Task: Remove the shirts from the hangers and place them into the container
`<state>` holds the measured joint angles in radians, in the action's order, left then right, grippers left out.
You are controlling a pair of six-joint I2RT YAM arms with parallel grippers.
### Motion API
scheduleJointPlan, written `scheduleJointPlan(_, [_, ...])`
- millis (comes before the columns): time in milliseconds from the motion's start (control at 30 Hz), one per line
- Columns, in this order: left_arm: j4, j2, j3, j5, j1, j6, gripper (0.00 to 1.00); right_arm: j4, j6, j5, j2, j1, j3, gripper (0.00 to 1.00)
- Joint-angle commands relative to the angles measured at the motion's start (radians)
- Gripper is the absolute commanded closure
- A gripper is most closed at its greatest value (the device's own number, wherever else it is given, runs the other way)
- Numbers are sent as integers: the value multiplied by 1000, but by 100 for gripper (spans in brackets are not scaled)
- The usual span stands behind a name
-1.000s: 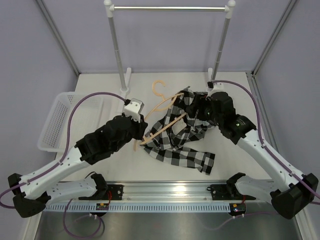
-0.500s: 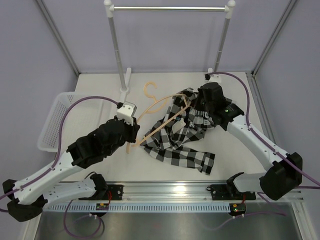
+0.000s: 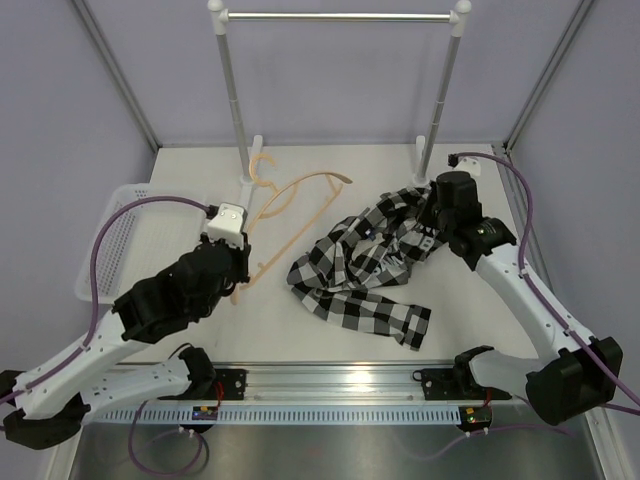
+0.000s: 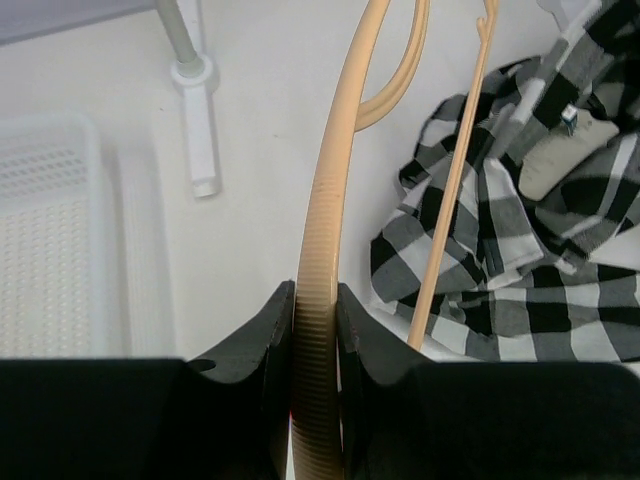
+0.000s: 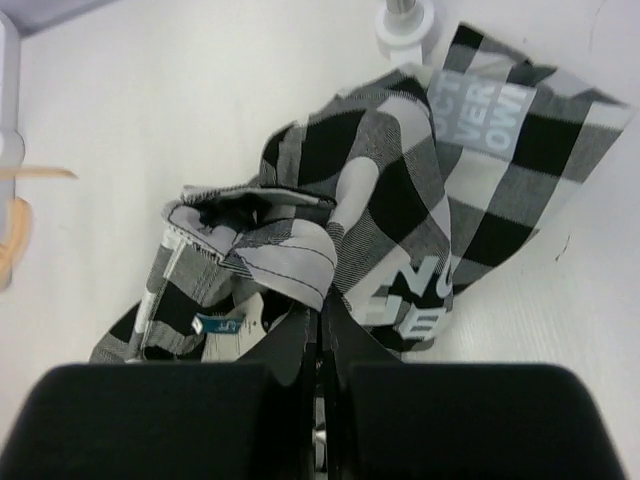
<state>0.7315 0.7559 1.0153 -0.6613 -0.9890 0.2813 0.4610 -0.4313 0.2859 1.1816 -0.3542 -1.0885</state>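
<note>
I should next raise my left gripper outward to the rail's top bar and let go of the hanger there, because its shirt is already off.
The black-and-white checked shirt lies crumpled on the table's middle, free of the hanger. The tan wooden hanger is to its left, hook toward the rail's left foot. My left gripper is shut on one hanger arm, which runs straight up between the jaws. The shirt is at the right of that view. My right gripper sits at the shirt's far right end. In the right wrist view it is shut on a fold of the shirt. The white basket is at the left edge.
The clothes rail stands at the back on two white posts, its feet on the table. The left foot lies between the basket and the hanger. Frame struts rise at both back corners.
My left gripper has pulled the hanger leftward out of the shirt. My right gripper has shut on the shirt and shifted right; the shirt now lies crumpled without the hanger.
</note>
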Motion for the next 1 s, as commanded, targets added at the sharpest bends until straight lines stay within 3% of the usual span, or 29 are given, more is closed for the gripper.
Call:
scheduleJointPlan(0, [-60,45,115,-164,3,-56,100,-10,-40,-97,-19,0,88,100])
scheduleJointPlan(100, [-107,167,222,-265,4,-168,100,-47,-50,-198,-30,-5,156,100])
scheduleJointPlan(200, [-232,277,311,-264,26,-295,100,-62,-47,-214,-42,-49,196,100])
scheduleJointPlan(267, [-292,333,376,-222,64,-367,100,-50,-35,-215,-42,-74,203,86])
scheduleJointPlan(300, [-323,392,405,-215,78,-381,100,-47,-32,-224,-42,-92,210,70])
scheduleJointPlan(367, [-349,453,469,-193,114,-424,100,-38,-23,-238,-45,-101,219,51])
scheduleJointPlan(400, [-395,505,520,-189,125,-442,100,-38,-21,-252,-56,-107,232,37])
scheduleJointPlan(533, [-494,626,640,-178,176,-582,100,-21,-14,-315,-89,-112,259,13])
scheduleJointPlan(633, [-573,680,701,-179,200,-690,100,17,3,-396,-132,-112,257,5])
scheduleJointPlan(767, [-678,746,732,-161,222,-792,100,28,8,-473,-226,-114,280,2])
scheduleJointPlan(967, [-684,850,864,-107,271,-837,100,62,22,-508,-329,-112,288,1])
